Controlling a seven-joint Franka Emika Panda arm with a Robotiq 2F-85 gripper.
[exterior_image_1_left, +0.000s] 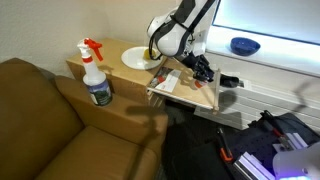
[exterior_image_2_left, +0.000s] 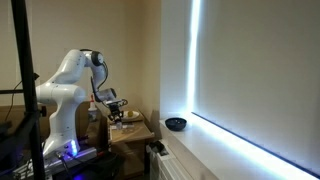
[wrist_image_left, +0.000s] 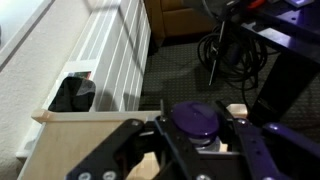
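The bare wood of the tabletop lies just below, so next I should bring the purple-lidded container down onto it with my gripper and open the fingers to release it.
In the wrist view a small container with a round dark-purple lid (wrist_image_left: 192, 118) sits between the black fingers of my gripper (wrist_image_left: 197, 130). The jaws press against its sides, so the gripper is shut on it. The container's pale body shows just under the lid; the rest is hidden by the fingers. It is at the edge of a light wooden table (wrist_image_left: 60, 135). In an exterior view the gripper (exterior_image_1_left: 203, 68) hangs low over that wooden table (exterior_image_1_left: 190, 97), pointing down. I cannot tell whether the container rests on the wood or is lifted off it.
A spray bottle with a red trigger (exterior_image_1_left: 96, 72) stands on the armrest of a brown sofa, and a white plate (exterior_image_1_left: 140, 57) on the cabinet beside it. A blue bowl (exterior_image_1_left: 244, 45) sits on the window sill. A white radiator (wrist_image_left: 110, 60), a black object (wrist_image_left: 75, 95) and cables (wrist_image_left: 235, 50) lie beyond the table edge.
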